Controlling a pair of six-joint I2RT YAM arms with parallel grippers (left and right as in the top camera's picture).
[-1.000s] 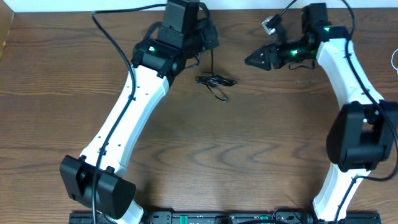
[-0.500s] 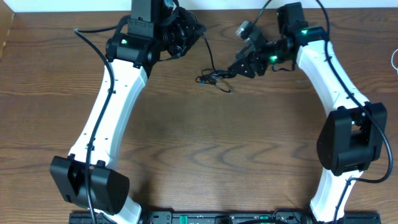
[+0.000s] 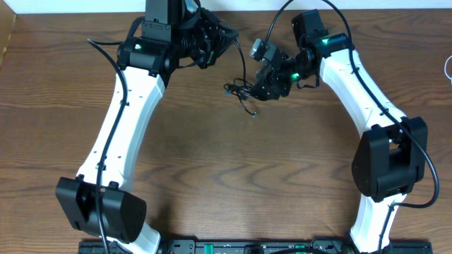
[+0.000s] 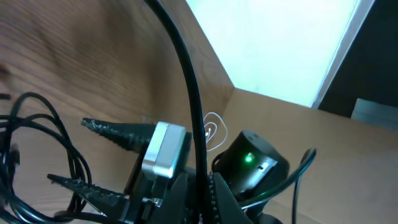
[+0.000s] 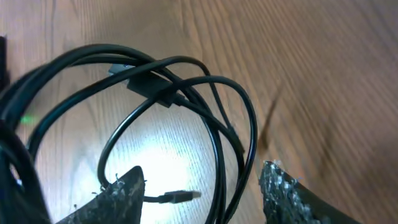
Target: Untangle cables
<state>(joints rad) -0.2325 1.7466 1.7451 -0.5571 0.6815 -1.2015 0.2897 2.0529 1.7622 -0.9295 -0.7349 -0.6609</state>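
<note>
The left gripper lifts the black cable away from the right gripper next, then lowers and releases it, since the cable runs into the tangle.
A small tangle of thin black cables [image 3: 244, 90] hangs above the wooden table at the back centre. My left gripper [image 3: 224, 37] is shut on one black cable [image 4: 186, 81] that runs from its jaws [image 4: 202, 190] down to the tangle. My right gripper [image 3: 263, 89] is open and sits low over the tangle's right side. In the right wrist view its fingers [image 5: 202, 190] straddle several black loops [image 5: 180, 87], with a small plug end [image 5: 183, 196] lying between the tips. The left wrist view shows the right gripper's open fingers [image 4: 93, 155].
A white cord [image 3: 449, 67] shows at the table's right edge, and as a small loop in the left wrist view [image 4: 212, 130]. The table's back edge [image 3: 282, 10] meets a white wall just behind both grippers. Thick black arm cables [image 3: 116, 67] run along the arms.
My right gripper has moved left and down until its open fingers are around the tangle. My left arm has swung to the left, with the cable in its jaws.
</note>
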